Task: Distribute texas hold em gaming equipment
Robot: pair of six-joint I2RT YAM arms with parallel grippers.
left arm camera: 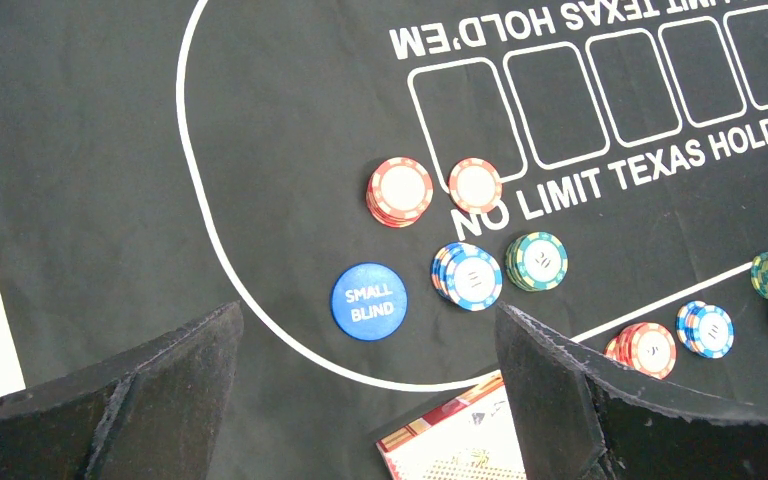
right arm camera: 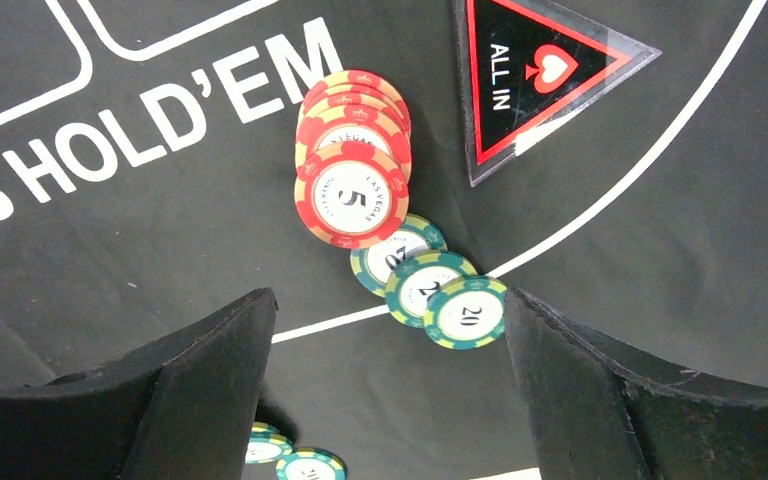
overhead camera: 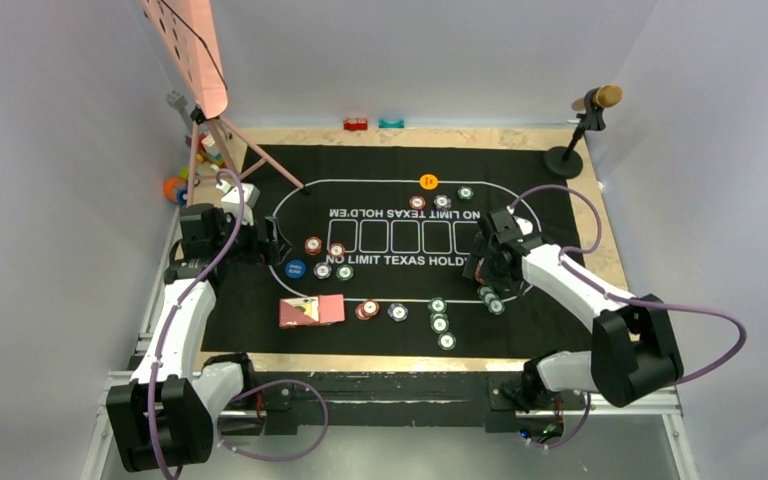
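The middle green chip is back and below my right gripper, to its left in the top view, so I will move my right gripper that way and lower its open fingers to either side of the chip.
My left gripper (left arm camera: pixel 370 315) stands open over the mat's left end, nothing between its fingers. Just beyond it lie the blue "SMALL BLIND" button (left arm camera: pixel 368 301), two red chip stacks (left arm camera: pixel 400 190), a blue stack (left arm camera: pixel 468 276) and a green stack (left arm camera: pixel 537 260). The playing cards (left arm camera: pixel 460 450) lie below its right finger, near the mat's front (overhead camera: pixel 311 311). My right gripper (right arm camera: pixel 390 310) is open and empty at the mat's right end (overhead camera: pixel 484 262). Ahead of it a red stack (right arm camera: pixel 352 190) leans over, with three green chips (right arm camera: pixel 465 312) fanned beside it. An orange button (overhead camera: pixel 428 181) sits at the far side.
The black mat (overhead camera: pixel 560 200) covers most of the table. An "ALL IN" triangle (right arm camera: pixel 535 75) lies right of the red stack. More chips (overhead camera: pixel 440 322) dot the front centre. A microphone stand (overhead camera: pixel 580 130) is back right, a pink board on a tripod (overhead camera: pixel 200 70) back left, toy blocks (overhead camera: pixel 356 124) at the far edge.
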